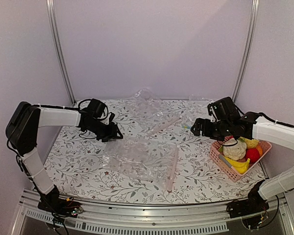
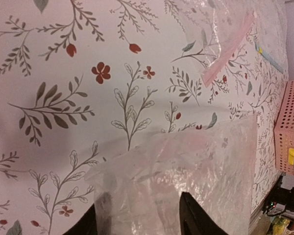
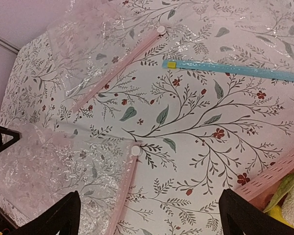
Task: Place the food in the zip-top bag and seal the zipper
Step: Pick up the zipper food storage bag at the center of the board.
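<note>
The right gripper turns level and moves to the left in the top view onto the white slider (image 1: 175,146) (image 3: 135,151) next, since that zipper end is free.
The zip-top bag (image 1: 137,156) lies flat mid-table, clear and crinkly. Its zipper (image 1: 172,169) is a pale pinkish strip (image 3: 125,186) along the bag's right edge, with a white slider (image 3: 135,151) at the far end. My left gripper (image 1: 115,133) is at the bag's far left corner. In the left wrist view its jaws (image 2: 144,220) stand apart, with the bag's film (image 2: 186,171) between them. The food sits in a pink basket (image 1: 225,167): cauliflower (image 1: 233,149), banana (image 1: 241,166), a red fruit (image 1: 253,155). My right gripper (image 1: 196,128) hangs wide open (image 3: 149,205) over bare cloth left of the basket.
A second clear bag with a pink strip (image 1: 159,126) lies behind the first. A bag with a teal strip (image 3: 235,68) lies towards the back right. Crumpled clear plastic (image 1: 147,95) rests against the back wall. The basket stands near the table's right edge.
</note>
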